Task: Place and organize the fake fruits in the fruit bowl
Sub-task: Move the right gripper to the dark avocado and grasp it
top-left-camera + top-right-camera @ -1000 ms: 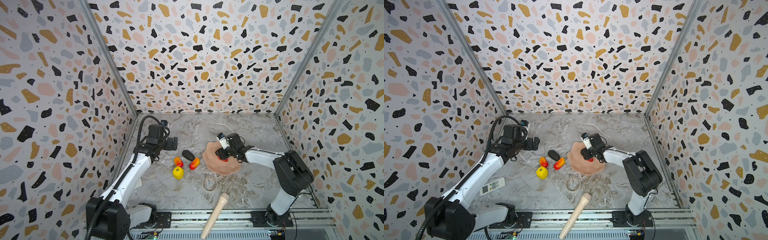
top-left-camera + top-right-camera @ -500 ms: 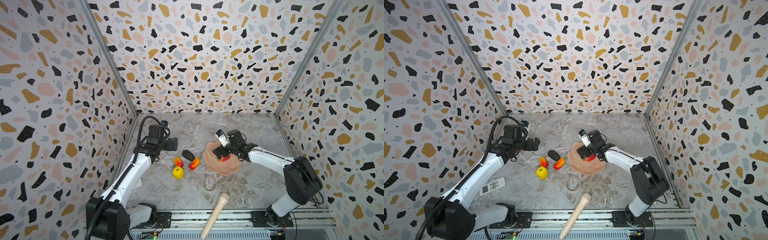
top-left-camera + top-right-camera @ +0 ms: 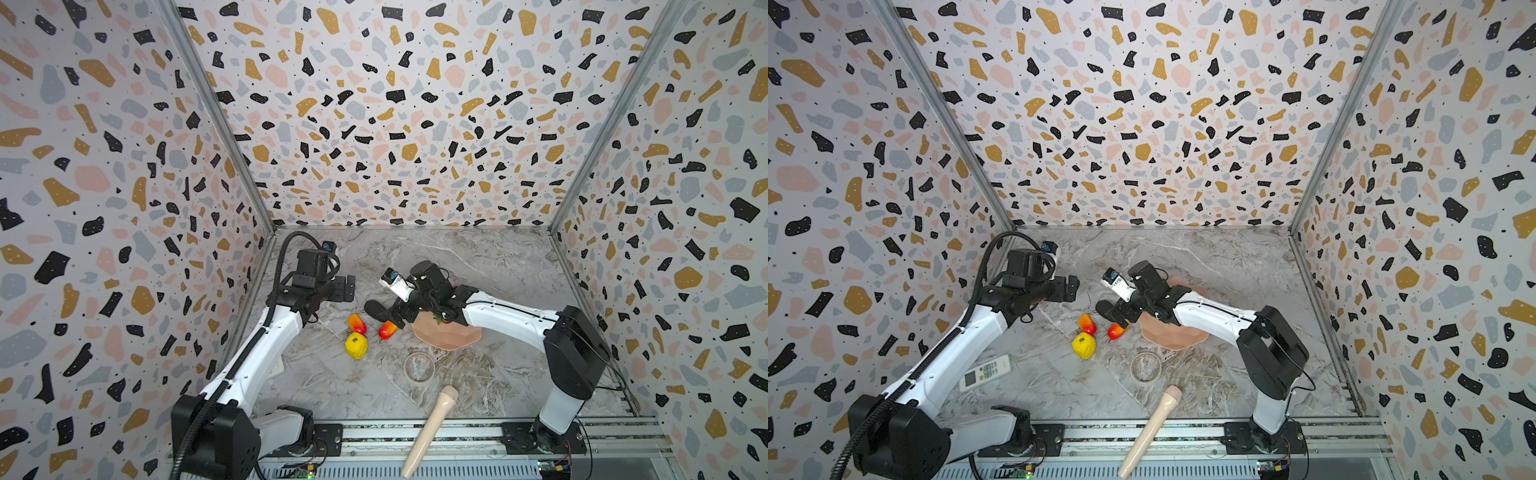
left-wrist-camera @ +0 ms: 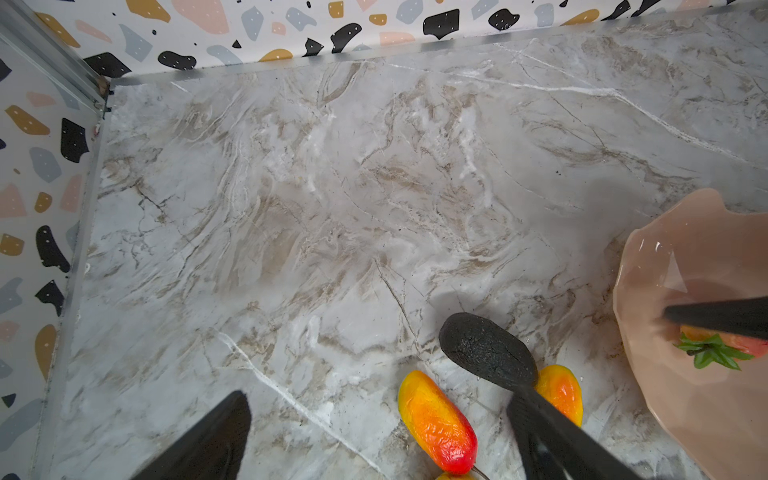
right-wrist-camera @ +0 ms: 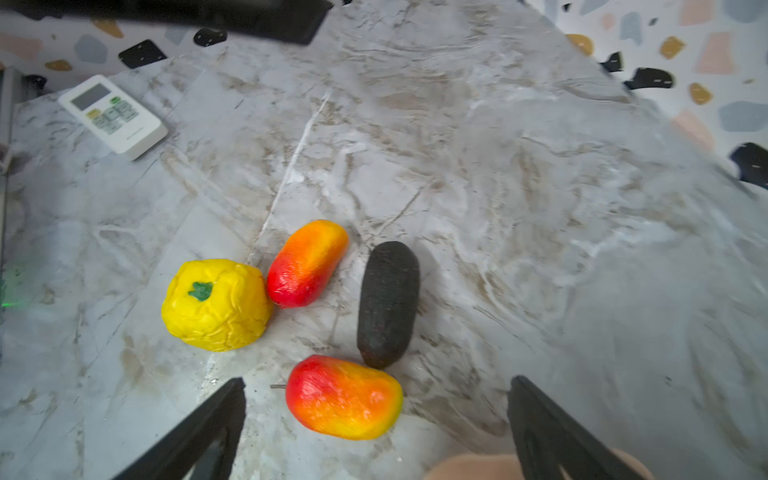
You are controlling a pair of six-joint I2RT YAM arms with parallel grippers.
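Note:
The avocado point(image 3: 376, 310) lies below the gripper and farther from the bowl point(image 3: 451, 338). My right gripper moves down past the nearer mango onto it next, so the fingers straddle the avocado's width.
The peach-pink fruit bowl point(image 3: 451, 338) point(image 3: 1177, 338) stands right of centre in both top views, and the left wrist view shows the red strawberry point(image 4: 723, 347) lying in it. On the marble to its left lie the dark avocado point(image 5: 388, 303), two mangoes point(image 5: 307, 264) point(image 5: 345, 397) and the yellow bell pepper point(image 5: 216, 305). My right gripper point(image 5: 374, 415) point(image 3: 390, 318) is open, well above the bowl's left edge, with the nearer mango in view between its fingers. The left gripper point(image 4: 374, 415) point(image 3: 345, 289) hangs open and empty behind the fruits.
A small clear glass ring point(image 3: 419, 367) sits in front of the bowl. A long beige stick point(image 3: 430, 432) lies across the front rail. A white remote point(image 3: 985, 372) point(image 5: 112, 116) lies at the front left beside the left arm. Patterned walls close in three sides.
The right gripper opened and left the strawberry in the bowl. It then swung left, up out of the bowl, toward the dark avocado. The left arm has not moved.

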